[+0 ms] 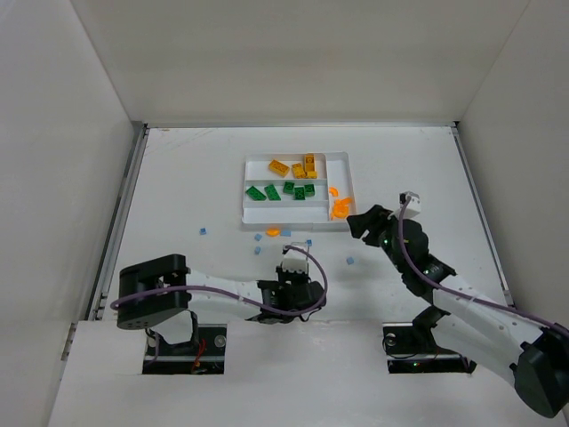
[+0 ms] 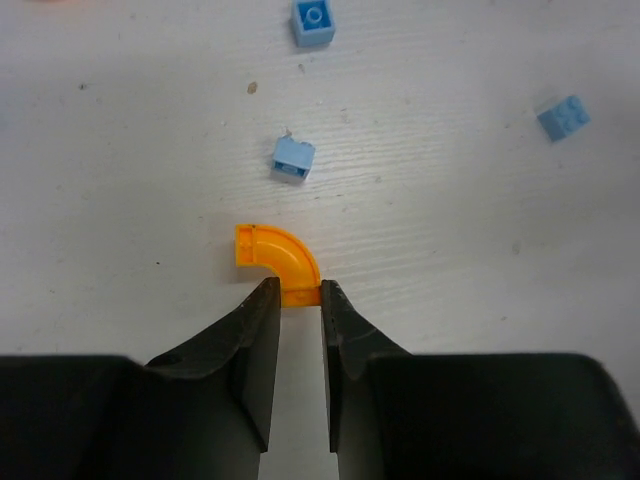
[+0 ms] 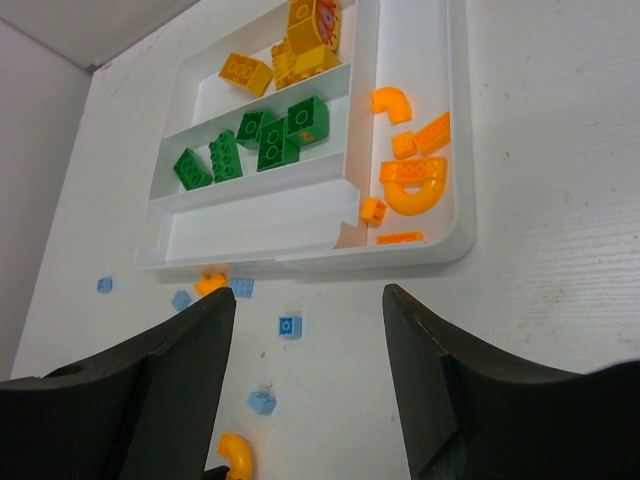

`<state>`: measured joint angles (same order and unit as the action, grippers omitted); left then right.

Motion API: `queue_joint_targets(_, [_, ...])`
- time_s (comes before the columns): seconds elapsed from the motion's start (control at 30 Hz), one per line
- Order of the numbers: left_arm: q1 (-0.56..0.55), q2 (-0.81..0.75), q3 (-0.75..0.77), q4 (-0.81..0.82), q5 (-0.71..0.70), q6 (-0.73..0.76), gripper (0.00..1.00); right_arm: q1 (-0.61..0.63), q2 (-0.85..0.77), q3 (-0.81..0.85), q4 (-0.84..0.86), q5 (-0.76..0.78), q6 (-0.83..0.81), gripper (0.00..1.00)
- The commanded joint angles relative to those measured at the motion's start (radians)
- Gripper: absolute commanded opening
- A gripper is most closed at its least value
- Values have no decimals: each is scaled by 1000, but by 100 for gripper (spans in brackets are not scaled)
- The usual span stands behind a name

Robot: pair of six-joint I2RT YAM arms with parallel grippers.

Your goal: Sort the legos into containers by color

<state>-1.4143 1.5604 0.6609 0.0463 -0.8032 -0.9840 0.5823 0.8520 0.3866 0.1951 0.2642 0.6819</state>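
Observation:
The curved piece should next be lifted by my left gripper and carried outward over the narrow slot (image 1: 340, 206), outward of the gripper, so I can release it among the matching orange pieces.
The white tray (image 1: 249, 191) holds yellow bricks (image 1: 298, 166) in its top slot, green bricks (image 1: 284, 190) in the middle slot and orange pieces (image 1: 340, 206) in the narrow right slot; the bottom slot is bare. In the left wrist view, my left gripper (image 2: 298, 287) is shut on the end of an orange curved piece (image 2: 272, 258) that lies on the table. My right gripper (image 3: 308, 295) is open and empty, just in front of the tray's front rim (image 3: 420, 250). From above it (image 1: 357, 221) sits by the tray's front right corner.
Light blue bricks lie loose in front of the tray: one close ahead of the left fingers (image 2: 292, 160), others farther off (image 2: 313, 22) (image 2: 563, 117) (image 1: 203, 231). Another orange piece (image 3: 210, 283) rests against the tray's front wall. White walls enclose the table.

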Motion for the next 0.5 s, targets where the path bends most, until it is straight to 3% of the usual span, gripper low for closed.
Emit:
queue_joint_targets(0.0, [-5,-117,-3,19,-31,77,11,-19,-28,-11,55,21,27,66])
queue_joint_targets(0.13, [56,-189,3,137,-8,183,12,-75,-99,-51,55,44,70,61])
queue_joint_targets(0.3, [215,-175,31,390,160,332,12,-192,-189,-98,24,14,126,32])
queue_joint_targets(0.47, [337,-28,189,463,330,393,13,-264,-200,-104,0,-54,137,29])
